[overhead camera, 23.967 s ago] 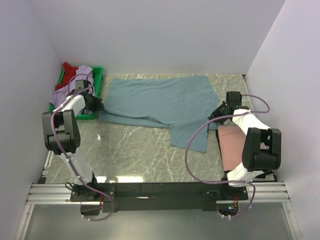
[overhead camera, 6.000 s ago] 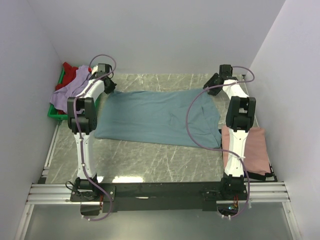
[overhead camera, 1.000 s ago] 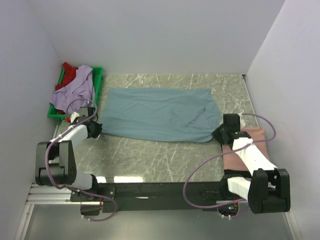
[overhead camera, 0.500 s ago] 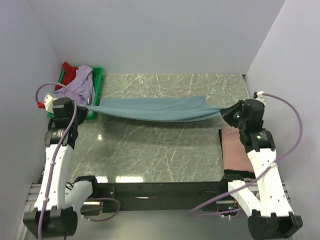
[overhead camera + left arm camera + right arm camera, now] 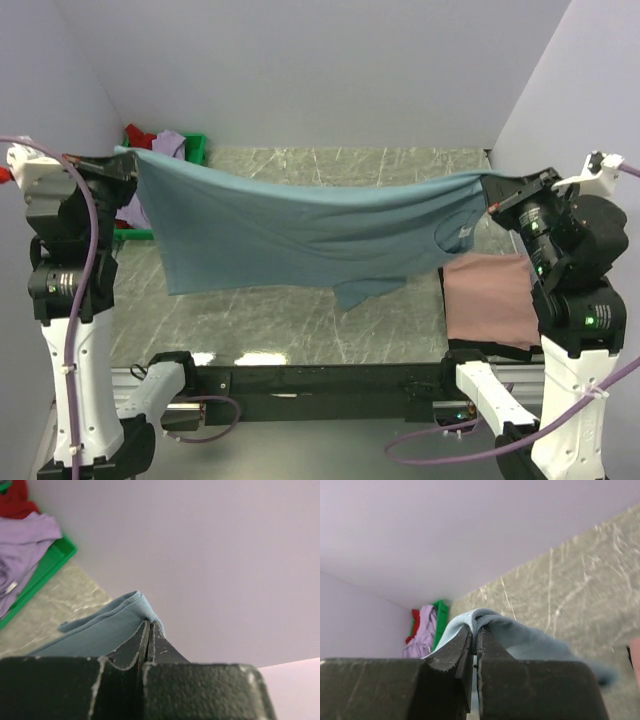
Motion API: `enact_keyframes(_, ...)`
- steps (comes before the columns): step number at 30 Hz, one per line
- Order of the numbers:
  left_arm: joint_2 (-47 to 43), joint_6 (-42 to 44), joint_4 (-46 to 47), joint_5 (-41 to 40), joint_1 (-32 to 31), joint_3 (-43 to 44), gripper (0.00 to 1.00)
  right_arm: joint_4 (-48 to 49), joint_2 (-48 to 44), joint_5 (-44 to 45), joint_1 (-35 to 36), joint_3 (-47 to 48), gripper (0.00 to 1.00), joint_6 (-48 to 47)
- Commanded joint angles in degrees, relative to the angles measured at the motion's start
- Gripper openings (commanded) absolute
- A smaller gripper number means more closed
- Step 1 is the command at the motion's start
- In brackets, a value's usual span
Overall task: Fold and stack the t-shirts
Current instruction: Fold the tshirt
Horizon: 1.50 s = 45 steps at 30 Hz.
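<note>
The marble beside the salmon pink t-shirt is clear for spreading, so my right gripper will next go down and back and release the grey-blue t-shirt's corner there.
The grey-blue t-shirt (image 5: 300,230) hangs stretched in the air between both raised arms, its lower edge sagging above the table. My left gripper (image 5: 128,160) is shut on its left corner (image 5: 125,617). My right gripper (image 5: 490,190) is shut on its right corner (image 5: 485,617). The salmon pink t-shirt (image 5: 490,298) lies folded on the table at the right. The lavender t-shirt (image 5: 165,142) and the red t-shirt (image 5: 133,135) lie bunched in the green tray (image 5: 197,147); they also show in the left wrist view as lavender cloth (image 5: 22,542) and red cloth (image 5: 15,500).
The green tray stands at the far left corner against the wall and shows in the right wrist view (image 5: 439,620). White walls close in the table at the back and both sides. The marble tabletop (image 5: 330,320) lies beneath the hanging shirt.
Both arms have risen, lifting the grey-blue shirt from a taut low strip into a high hanging sheet. Before that it lay flat on the table.
</note>
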Motion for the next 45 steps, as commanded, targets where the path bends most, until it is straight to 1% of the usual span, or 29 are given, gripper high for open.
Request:
enact_keyframes(1,4.87,0.27,3.68,1.27,0.45,3.31,0.01,5.28,4.91,-1.42,-0.46,3.42,0.0,-1.37)
enact_keyframes(3,7.26,0.27,6.66,1.79,0.45,4.19,0.01,8.55,8.07,-2.65,-0.46,3.68,0.0,-1.19)
enact_keyframes(7,16.04,-0.17,14.13,3.2,0.45,5.24,0.01,18.63,16.24,-4.4,-0.46,5.61,0.0,-0.58)
enact_keyframes(8,17.88,-0.26,15.45,3.29,0.45,5.68,0.01,20.41,20.0,-5.02,-0.46,6.23,0.0,-0.32)
enact_keyframes(10,23.94,-0.52,20.46,4.52,0.54,7.78,0.0,24.97,24.15,-6.17,-0.46,9.38,0.0,-0.4)
enact_keyframes(11,26.4,-0.61,22.04,5.04,0.72,9.27,0.01,26.3,28.61,-6.43,-0.46,11.05,0.0,-0.4)
enact_keyframes(12,31.65,-0.96,23.53,6.61,0.89,11.38,0.0,27.27,31.0,-6.61,-0.46,13.07,0.0,-0.58)
enact_keyframes(13,34.4,-0.88,24.25,6.8,0.89,16.36,0.0,27.54,33.46,-6.52,-0.46,18.83,0.0,-0.84)
enact_keyframes(14,37.12,-1.05,24.43,7.68,0.98,19.37,0.01,27.28,38.53,-6.43,-0.46,22.2,0.0,-1.45)
enact_keyframes(15,42.11,-1.05,24.6,8.64,1.07,25.57,0.0,26.93,40.76,-6.43,-0.46,28.58,0.0,-1.54)
enact_keyframes(17,46.62,-1.4,23.99,9.7,1.33,32.11,0.0,26.58,46.2,-5.74,-0.46,34.77,0.0,-1.98)
enact_keyframes(18,50.21,-1.84,23.47,10.4,1.85,35.27,0.01,26.58,47.36,-5.3,-0.46,37.24,0.0,-2.07)
enact_keyframes(19,51.73,-2.19,23.2,11.45,2.21,40.44,0.0,26.75,48.76,-5.03,-0.46,41.35,0.0,-2.68)
enact_keyframes(22,54.46,-3.25,24.16,12.78,3.53,45.22,0.01,27.54,49.13,-2.4,-0.46,44.46,0.0,-3.56)
enact_keyframes(24,54.38,-3.51,24.69,13.48,4.23,44.98,0.01,27.72,47.99,-1.78,-0.64,43.25,0.0,-4.18)
enact_keyframes(26,53.68,-3.6,25.21,14.18,4.76,42.17,0.01,29.12,44.84,-1.78,-0.64,37.2,0.0,-4.27)
enact_keyframes(27,52.11,-3.86,26.0,14.45,5.28,37.98,0.01,31.56,41.6,-1.51,-0.64,30.65,0.0,-4.18)
enact_keyframes(29,50.08,-4.13,27.67,15.41,5.46,33.22,0.01,33.16,38.77,-1.07,-0.73,24.28,0.0,-3.92)
enact_keyframes(30,48.16,-4.13,27.77,15.59,5.46,28.41,0.01,33.08,37.8,-1.07,-0.82,19.9,0.0,-3.66)
enact_keyframes(32,45.86,-4.22,28.38,15.6,5.38,22.24,0.01,32.2,34.99,-1.42,-0.9,14.96,0.0,-2.17)
enact_keyframes(33,43.24,-4.39,29.25,15.16,5.38,15.42,0.01,32.73,33.85,-2.03,-0.9,9.02,0.0,-1.55)
enact_keyframes(35,40.94,-4.04,29.7,14.63,5.38,9.41,0.01,33.17,31.04,-3.0,-0.91,3.62,0.0,0.65)
enact_keyframes(36,38.93,-3.95,29.18,14.02,5.38,4.07,0.01,32.74,30.07,-3.09,-0.99,-0.93,0.0,1.26)
enact_keyframes(38,35.68,-3.6,28.82,13.14,5.38,-1.49,0.01,32.29,27.26,-4.15,-0.91,-5.96,0.0,2.76)
enact_keyframes(39,34.7,-3.43,28.65,12.7,5.38,-6.83,0.01,31.77,26.29,-4.06,-0.99,-10.68,0.0,3.11)
enact_keyframes(41,32.85,-2.99,28.12,11.55,5.38,-12.04,0.0,30.63,23.3,-4.41,-0.99,-15.71,0.0,3.55)
enact_keyframes(42,31.28,-2.64,28.03,11.55,5.46,-16.85,0.0,29.4,22.33,-4.33,-0.99,-20.7,0.0,3.73)
enact_keyframes(44,29.95,-2.55,27.33,11.11,5.46,-21.71,0.0,28.96,19.17,-4.68,-0.99,-26.08,0.0,3.73)
enact_keyframes(45,28.99,-2.37,27.24,11.29,5.46,-25.91,0.01,28.34,18.12,-4.68,-0.91,-30.72,0.0,3.73)
